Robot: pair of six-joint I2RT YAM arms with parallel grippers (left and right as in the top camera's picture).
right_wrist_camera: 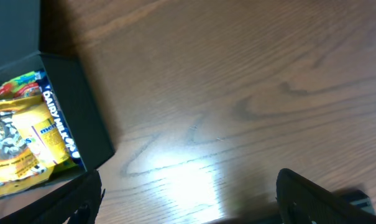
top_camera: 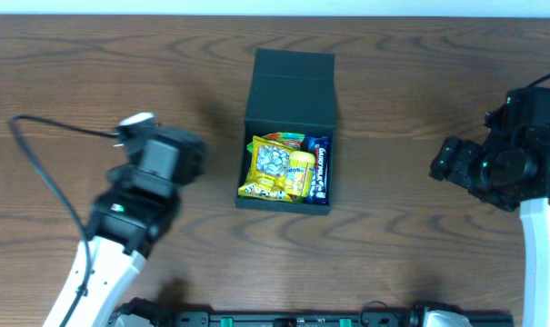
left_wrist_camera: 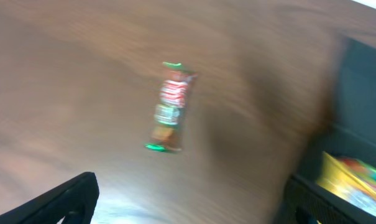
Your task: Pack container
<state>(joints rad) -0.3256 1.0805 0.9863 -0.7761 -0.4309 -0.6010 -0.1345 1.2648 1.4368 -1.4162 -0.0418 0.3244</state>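
My left gripper moves down and away from the container (top_camera: 289, 82) next, to the near part of the red-brown snack bar, which points between its open fingers.
The dark teal container (top_camera: 289, 82) stands at the table's middle with its flap lid open toward the back. Inside lie a yellow snack packet (top_camera: 276, 168) and a blue bar (top_camera: 317, 170). The right wrist view shows the container (right_wrist_camera: 76, 118), the packet (right_wrist_camera: 20, 137) and the bar (right_wrist_camera: 58, 124) at the left. A red-brown snack bar with green ends (left_wrist_camera: 169, 106) lies on the table in the blurred left wrist view, with the container (left_wrist_camera: 362, 93) at the right. The overhead view does not show this bar. My left gripper (top_camera: 191, 150) (left_wrist_camera: 194, 205) is open and empty left of the container. My right gripper (top_camera: 441, 165) (right_wrist_camera: 188, 199) is open and empty to its right.
The wooden table (top_camera: 402, 54) surrounds the container. A black cable (top_camera: 47, 173) loops from the left arm over the left side of the table. A dark rail (top_camera: 284, 318) runs along the front edge.
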